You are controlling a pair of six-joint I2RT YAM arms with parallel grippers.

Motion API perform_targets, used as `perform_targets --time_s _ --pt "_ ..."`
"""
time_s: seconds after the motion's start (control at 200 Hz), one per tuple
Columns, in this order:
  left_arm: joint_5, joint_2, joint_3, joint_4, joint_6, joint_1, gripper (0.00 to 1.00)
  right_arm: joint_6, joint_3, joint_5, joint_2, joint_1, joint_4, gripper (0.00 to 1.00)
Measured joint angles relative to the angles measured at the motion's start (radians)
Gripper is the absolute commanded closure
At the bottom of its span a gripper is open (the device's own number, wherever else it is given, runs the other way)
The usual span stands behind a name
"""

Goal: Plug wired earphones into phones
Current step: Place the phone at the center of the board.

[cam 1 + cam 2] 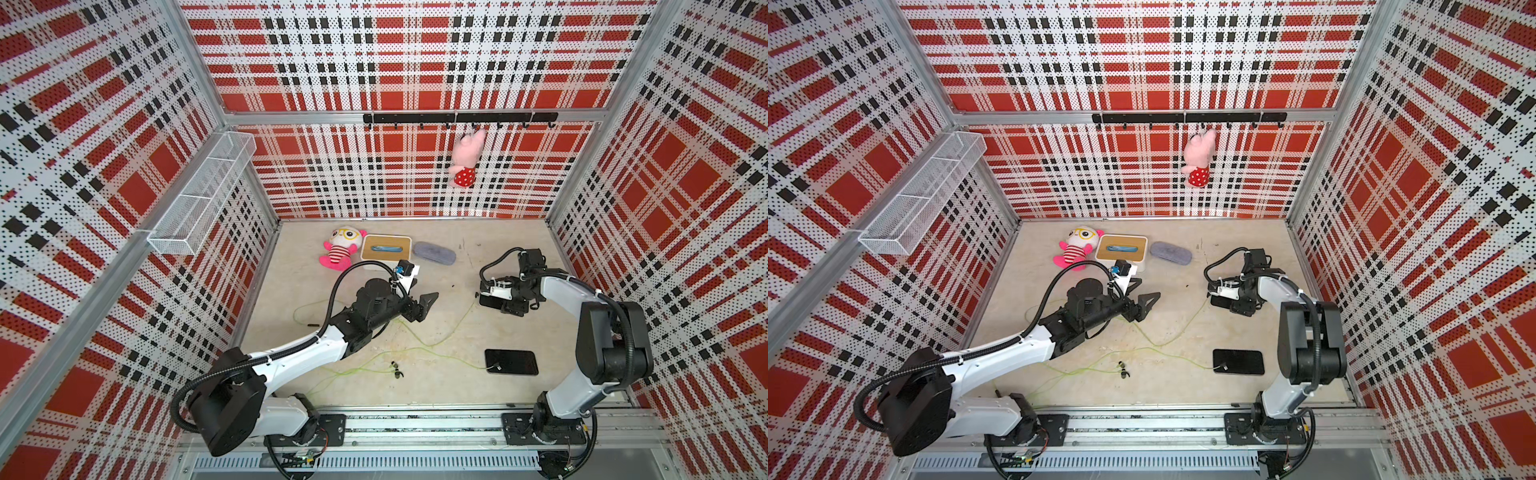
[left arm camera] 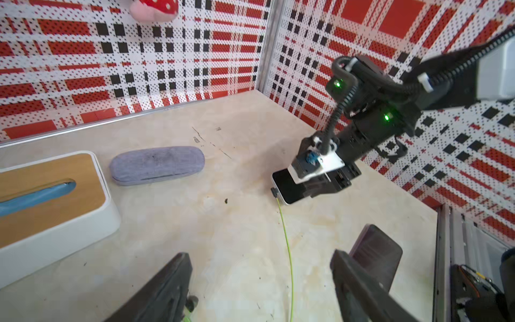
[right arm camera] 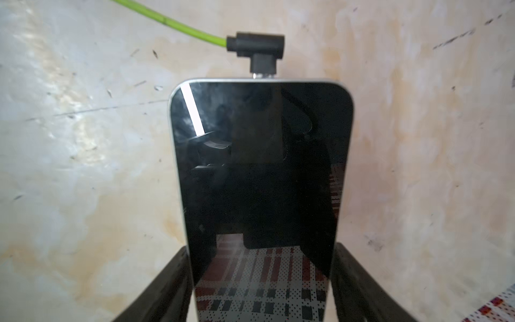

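Next, my right gripper eases down slightly to rest the black phone (image 1: 490, 302) (image 3: 259, 167) flat on the tabletop, then releases its sides, because the plug sits in the phone's end.
My right gripper (image 3: 262, 251) is shut on the sides of a black phone (image 3: 259, 167) lying on the tabletop at the right rear (image 1: 490, 301). A black angled plug (image 3: 259, 53) sits in that phone's end, and its yellow-green cable (image 3: 167, 22) leads away. My left gripper (image 2: 260, 259) hangs open above the table, short of that phone (image 2: 287, 186), with nothing between its fingers. A second phone (image 1: 511, 361) lies near the front right with a plug (image 1: 494, 367) at its edge. Black earbuds (image 1: 397, 370) lie mid-table.
At the back stand a white box with a wooden lid (image 1: 385, 248), a grey oval case (image 1: 434, 252) and a pink plush doll (image 1: 340, 247). Another plush (image 1: 467, 158) hangs from the wall hooks. A wire basket (image 1: 203, 195) is on the left wall.
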State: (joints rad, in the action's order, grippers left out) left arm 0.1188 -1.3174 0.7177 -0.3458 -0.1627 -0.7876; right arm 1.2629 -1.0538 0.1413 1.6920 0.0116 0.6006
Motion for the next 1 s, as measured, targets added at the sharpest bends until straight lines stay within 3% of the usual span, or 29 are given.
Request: perform_targets --time_s 0.21,0.351,0.481,0.621,0.777,1.002 --pt "-0.023 -0.005 0.000 0.053 0.078 -0.072 0.17 -0.008 -0.071 -0.009 0.076 0.018 0.082 0.42" --pt "-0.021 -0.038 0.003 0.087 0.132 -0.106 0.16 -0.016 -0.105 0.002 0.129 0.021 0.136 0.29" --pt "-0.023 -0.098 0.027 0.131 0.183 -0.137 0.15 -0.027 -0.115 0.024 0.142 0.023 0.158 0.01" --pt "-0.029 -0.159 0.069 0.175 0.249 -0.192 0.14 -0.077 -0.107 0.065 0.090 0.023 0.142 0.00" --pt "-0.027 -0.230 0.132 0.229 0.360 -0.284 0.18 -0.263 -0.064 0.102 -0.099 0.028 0.008 0.00" --pt "-0.041 -0.446 0.339 0.377 0.512 -0.374 0.30 -0.766 0.010 0.031 -0.415 0.047 -0.261 0.00"
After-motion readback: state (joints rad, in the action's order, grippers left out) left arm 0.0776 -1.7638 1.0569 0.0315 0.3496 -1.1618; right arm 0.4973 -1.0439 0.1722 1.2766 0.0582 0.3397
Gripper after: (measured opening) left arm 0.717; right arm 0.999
